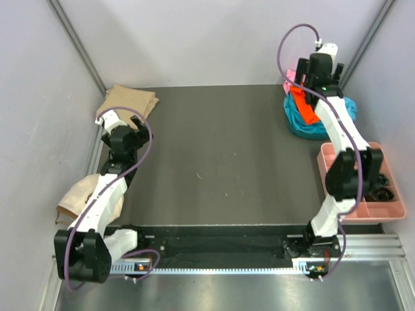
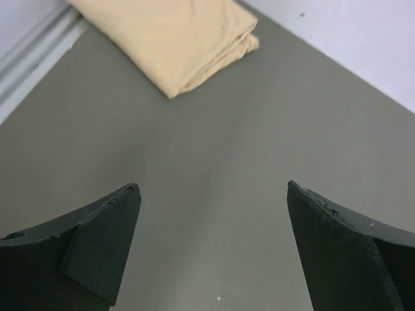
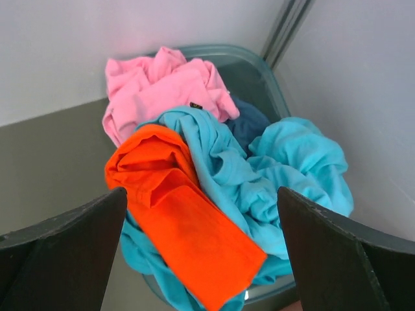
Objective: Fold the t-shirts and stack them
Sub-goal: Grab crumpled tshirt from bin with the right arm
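The bunched end of the orange shirt (image 1: 297,92) (image 3: 154,163) lies uncovered on top of the heap. My right gripper comes down onto it next, toward the left in the top view.
A folded tan t-shirt (image 1: 128,102) lies in the back left corner of the table, and it shows at the top of the left wrist view (image 2: 175,39). My left gripper (image 1: 124,127) (image 2: 213,188) is open over bare table a little short of it, holding nothing. At the back right, crumpled t-shirts are heaped in a teal bin (image 3: 259,65): an orange one (image 1: 303,107) (image 3: 181,220) on top, teal ones (image 1: 321,123) (image 3: 279,175) and a pink one (image 1: 288,85) (image 3: 162,84). My right gripper (image 1: 312,84) (image 3: 201,191) hangs open above the heap, over the orange shirt, apart from it.
A pink compartment tray (image 1: 395,210) with dark items stands at the right edge beside the right arm. A cream cloth thing (image 1: 78,194) lies on the table's front left corner by the left arm. Walls close in at the back and both sides.
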